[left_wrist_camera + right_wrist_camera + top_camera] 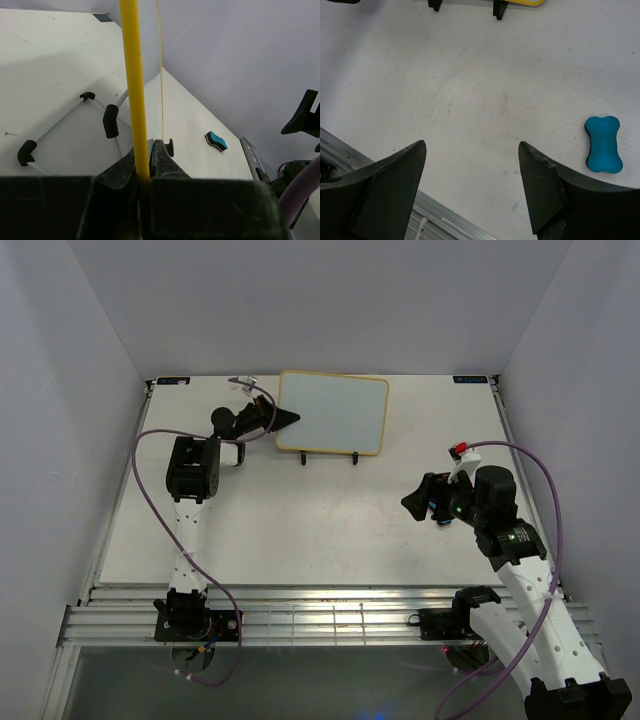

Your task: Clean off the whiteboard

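Observation:
The board's gripped side goes down from my left gripper onto the wire stand below it next and is released there, since the board's frame slants.
The whiteboard (333, 412), yellow-framed and wiped blank, stands tilted on a thin white wire stand (303, 457) at the back of the table. My left gripper (291, 419) is shut on the board's left edge. In the left wrist view the yellow frame (135, 90) runs up from between the closed fingers of the left gripper (145, 152). My right gripper (412, 502) is open and empty, hovering over bare table in front and to the right of the board. The right wrist view shows the right gripper (471, 145) spread wide, with the blue bone-shaped eraser (603, 144) lying to its right.
The eraser also shows in the left wrist view (216, 140), flat on the table beyond the board. The stand's black-capped feet (110, 120) rest on the table under the board. A metal rail (330, 625) runs along the near edge. White walls enclose the table on three sides.

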Motion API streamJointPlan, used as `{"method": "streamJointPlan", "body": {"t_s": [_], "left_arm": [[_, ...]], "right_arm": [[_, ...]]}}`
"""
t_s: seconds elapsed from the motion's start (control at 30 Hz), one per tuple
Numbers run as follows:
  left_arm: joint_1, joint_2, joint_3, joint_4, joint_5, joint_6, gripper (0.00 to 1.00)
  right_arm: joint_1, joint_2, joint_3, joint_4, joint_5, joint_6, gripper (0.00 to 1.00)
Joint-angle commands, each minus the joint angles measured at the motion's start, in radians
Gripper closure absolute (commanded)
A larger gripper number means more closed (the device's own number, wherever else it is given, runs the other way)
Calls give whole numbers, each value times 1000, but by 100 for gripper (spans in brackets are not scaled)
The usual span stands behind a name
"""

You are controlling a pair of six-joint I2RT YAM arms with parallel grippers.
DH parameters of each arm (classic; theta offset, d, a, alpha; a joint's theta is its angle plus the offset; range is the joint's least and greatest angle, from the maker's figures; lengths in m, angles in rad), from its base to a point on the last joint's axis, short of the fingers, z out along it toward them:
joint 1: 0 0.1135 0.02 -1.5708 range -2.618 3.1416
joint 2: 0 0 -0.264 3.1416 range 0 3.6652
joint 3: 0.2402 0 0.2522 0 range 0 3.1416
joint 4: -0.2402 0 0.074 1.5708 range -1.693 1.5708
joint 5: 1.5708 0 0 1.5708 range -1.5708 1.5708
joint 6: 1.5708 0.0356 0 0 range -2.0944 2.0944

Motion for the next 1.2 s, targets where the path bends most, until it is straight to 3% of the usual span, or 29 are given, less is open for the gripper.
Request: {"method": "streamJointPlan", "body": {"t_s": [0.0, 0.73, 0.97, 1.17], "left_arm": [[41, 53, 54, 323, 67, 214, 100], [59, 83, -13, 319, 111, 353, 99], [61, 70, -64, 323, 113, 358, 93], [62, 59, -85, 321, 96, 364, 81]], "right_arm": [[5, -23, -12, 45, -28, -16, 20], [6, -55, -13, 67, -60, -15, 20], [6, -55, -16, 71, -64, -15, 20], [5, -64, -18, 73, -64, -15, 20]]}}
